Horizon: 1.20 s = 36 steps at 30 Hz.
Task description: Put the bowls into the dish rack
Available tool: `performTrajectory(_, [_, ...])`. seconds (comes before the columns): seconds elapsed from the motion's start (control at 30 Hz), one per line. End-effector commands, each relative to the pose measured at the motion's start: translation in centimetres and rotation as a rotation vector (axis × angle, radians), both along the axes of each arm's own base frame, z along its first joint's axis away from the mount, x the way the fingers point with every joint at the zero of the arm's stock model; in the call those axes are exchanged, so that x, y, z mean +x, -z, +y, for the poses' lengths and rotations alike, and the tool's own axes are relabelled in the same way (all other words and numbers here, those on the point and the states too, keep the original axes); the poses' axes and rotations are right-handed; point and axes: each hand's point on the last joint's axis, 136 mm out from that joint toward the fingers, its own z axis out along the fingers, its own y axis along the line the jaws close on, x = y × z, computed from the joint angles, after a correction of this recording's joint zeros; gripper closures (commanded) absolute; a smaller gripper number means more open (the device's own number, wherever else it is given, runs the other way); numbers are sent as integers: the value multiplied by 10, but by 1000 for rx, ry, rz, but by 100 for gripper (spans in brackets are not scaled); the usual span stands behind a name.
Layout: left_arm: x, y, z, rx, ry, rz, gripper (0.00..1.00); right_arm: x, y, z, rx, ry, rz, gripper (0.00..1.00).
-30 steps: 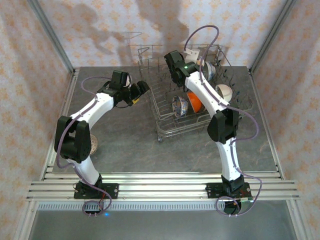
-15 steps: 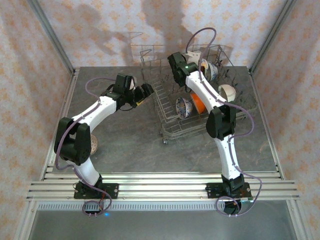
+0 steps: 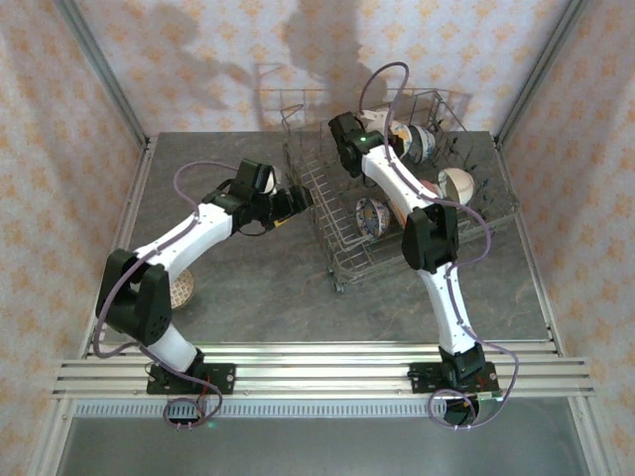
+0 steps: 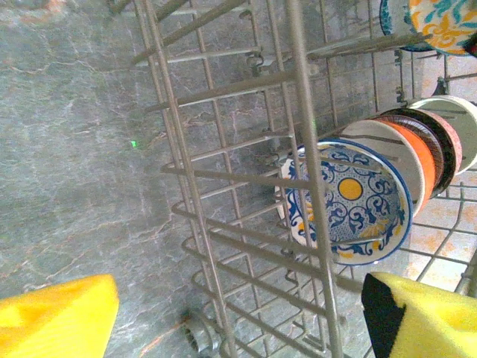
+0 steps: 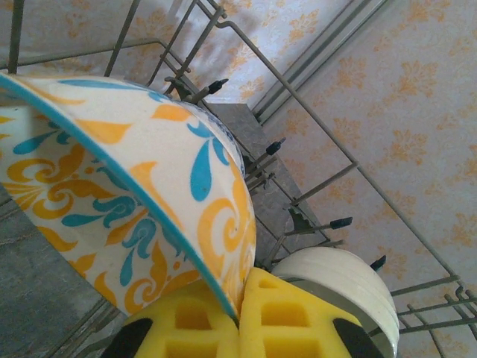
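My right gripper will next move down slightly at the rack's far end and let go of the white bowl, because the bowl is already inside the wires beside another bowl.
The dish rack (image 3: pixel 337 213) is a grey wire basket at the back right of the table. My right gripper (image 5: pixel 242 298) is shut on the rim of a white bowl with an orange and teal pattern (image 5: pixel 134 186), held over the rack's far end (image 3: pixel 412 142). Standing in the rack are a blue and yellow patterned bowl (image 4: pixel 350 201), an orange bowl (image 4: pixel 419 153) behind it, and a white bowl (image 5: pixel 335 287). My left gripper (image 4: pixel 238 328) is open at the rack's left side (image 3: pixel 291 202), its yellow fingers (image 4: pixel 56 321) spread with the side wires (image 4: pixel 223 246) between them.
A patterned bowl (image 3: pixel 182 290) lies on the table at the left, partly under my left arm. Papered walls and metal posts close in the table. Bare grey table lies in front of the rack.
My left gripper has moved right, up to the rack's side. The rack has turned and shifted to the right. The right gripper keeps its hold on the patterned bowl.
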Motion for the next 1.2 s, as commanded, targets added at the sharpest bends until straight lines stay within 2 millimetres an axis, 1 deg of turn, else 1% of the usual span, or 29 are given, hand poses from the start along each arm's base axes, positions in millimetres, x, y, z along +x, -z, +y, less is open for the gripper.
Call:
performTrajectory(0.0, [-12, -15, 15, 86, -2, -40, 13, 4, -23, -5, -40, 37, -84, 100])
performTrajectory(0.17, [-16, -32, 38, 132, -61, -73, 13, 9, -8, 2, -7, 4, -43, 100])
performTrajectory(0.37, [-26, -40, 83, 177, -185, -71, 13, 10, 9, 6, 7, -27, 21, 100])
performTrajectory(0.43, [-32, -43, 99, 200, -225, -69, 13, 11, 13, 8, 14, -38, 39, 97])
performTrajectory(0.5, [-39, -46, 117, 228, -267, -62, 12, 11, 16, 10, 20, -48, 54, 90])
performTrajectory(0.57, [-47, -48, 138, 266, -322, -43, 12, 11, 16, 11, 29, -55, 64, 78])
performTrajectory(0.63, [-56, -51, 156, 298, -368, -27, 12, 10, 16, 12, 40, -67, 77, 75])
performTrajectory(0.7, [-67, -53, 174, 336, -419, -4, 11, 8, 14, 13, 51, -77, 86, 63])
performTrajectory(0.8, [-84, -51, 199, 377, -490, 52, 10, 4, 9, 17, 91, -110, 103, 49])
performTrajectory(0.9, [-103, -45, 220, 412, -546, 123, 8, -2, 4, 20, 145, -143, 115, 37])
performTrajectory(1.03, [-129, -32, 241, 477, -586, 227, 8, -12, -6, 22, 203, -172, 122, 30])
performTrajectory(1.07, [-136, -27, 245, 490, -595, 261, 6, -17, -11, 22, 217, -174, 117, 29])
performTrajectory(1.17, [-152, -9, 252, 500, -610, 356, 6, -29, -21, 21, 263, -194, 119, 28])
